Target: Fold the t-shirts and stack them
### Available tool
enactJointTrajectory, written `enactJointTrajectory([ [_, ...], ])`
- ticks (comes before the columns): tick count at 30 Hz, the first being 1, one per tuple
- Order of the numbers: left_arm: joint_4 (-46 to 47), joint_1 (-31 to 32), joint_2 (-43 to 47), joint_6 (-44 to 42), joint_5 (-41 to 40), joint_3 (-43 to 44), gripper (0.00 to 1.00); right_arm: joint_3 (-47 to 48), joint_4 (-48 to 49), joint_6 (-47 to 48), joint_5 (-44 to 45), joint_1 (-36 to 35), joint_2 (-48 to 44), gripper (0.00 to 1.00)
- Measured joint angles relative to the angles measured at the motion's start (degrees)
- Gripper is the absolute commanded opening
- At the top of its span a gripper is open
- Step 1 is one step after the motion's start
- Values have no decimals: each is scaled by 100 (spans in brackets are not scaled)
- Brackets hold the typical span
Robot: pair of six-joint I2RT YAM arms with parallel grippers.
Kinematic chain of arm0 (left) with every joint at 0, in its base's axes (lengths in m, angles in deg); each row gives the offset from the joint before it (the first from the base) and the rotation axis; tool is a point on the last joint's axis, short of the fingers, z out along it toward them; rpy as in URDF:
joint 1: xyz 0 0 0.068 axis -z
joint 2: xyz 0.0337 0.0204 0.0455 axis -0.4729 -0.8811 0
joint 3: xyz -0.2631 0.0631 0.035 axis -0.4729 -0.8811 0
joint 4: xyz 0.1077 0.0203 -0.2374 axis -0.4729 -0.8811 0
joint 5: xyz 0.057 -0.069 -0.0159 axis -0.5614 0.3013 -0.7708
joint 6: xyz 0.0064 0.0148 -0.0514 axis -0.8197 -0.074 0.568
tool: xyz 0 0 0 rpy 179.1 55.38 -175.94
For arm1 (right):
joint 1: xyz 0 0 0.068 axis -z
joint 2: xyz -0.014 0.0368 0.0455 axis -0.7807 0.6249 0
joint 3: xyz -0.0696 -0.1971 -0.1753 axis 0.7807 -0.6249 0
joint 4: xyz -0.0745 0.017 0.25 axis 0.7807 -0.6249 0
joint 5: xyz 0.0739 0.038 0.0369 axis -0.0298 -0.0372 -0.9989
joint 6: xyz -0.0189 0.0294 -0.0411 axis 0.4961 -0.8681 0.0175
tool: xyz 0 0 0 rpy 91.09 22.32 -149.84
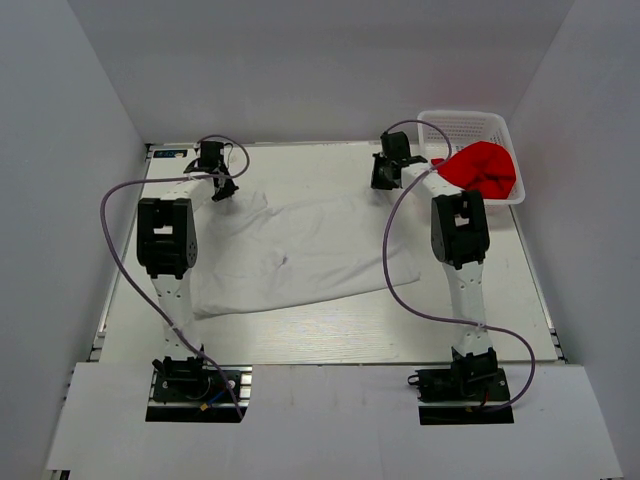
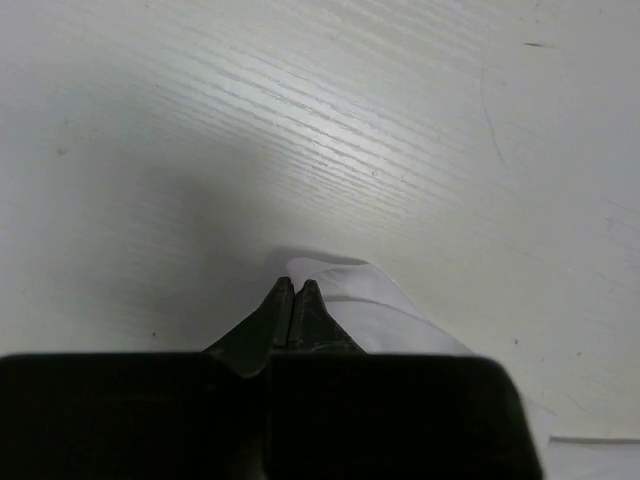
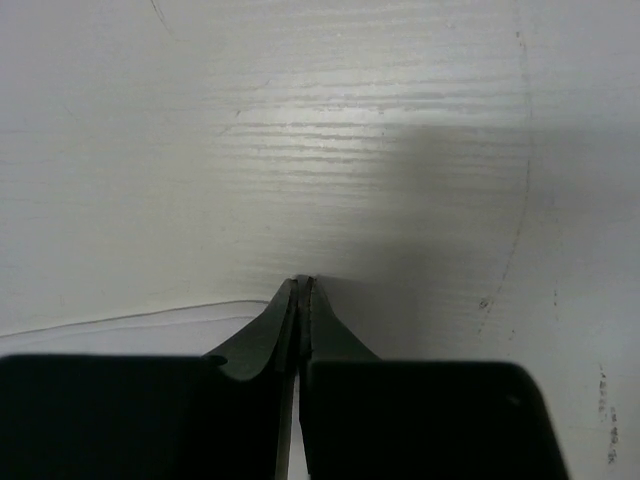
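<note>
My left gripper will next carry the pinched far corner back over the white t-shirt toward its near edge [image 1: 211,305] and then open, because the t-shirt is still spread out.
The white t-shirt [image 1: 300,250] lies spread across the middle of the table, with creases. My left gripper [image 1: 222,190] is at its far left corner. In the left wrist view that gripper [image 2: 295,285] is shut, and a fold of white cloth [image 2: 385,315] shows at its tips. My right gripper [image 1: 381,182] is at the shirt's far right corner. In the right wrist view it [image 3: 303,283] is shut, with the cloth's edge [image 3: 140,330] running off to the left. The red t-shirt [image 1: 482,168] lies bunched in the basket.
A white plastic lattice basket [image 1: 465,120] stands at the far right corner, just right of my right arm. The white table [image 1: 300,165] is walled in by white panels at the back and sides. Purple cables loop beside both arms.
</note>
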Motion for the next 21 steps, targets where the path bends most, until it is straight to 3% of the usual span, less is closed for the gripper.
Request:
enactJointTrajectory([
  [6,247,33,1036,59,28,-1062,0,-776,76,72,-20,-28,-603,0],
  [21,765,146,4933,1123,-155,-4614,0,-3939,933,260,-90,-133,-3425,0],
])
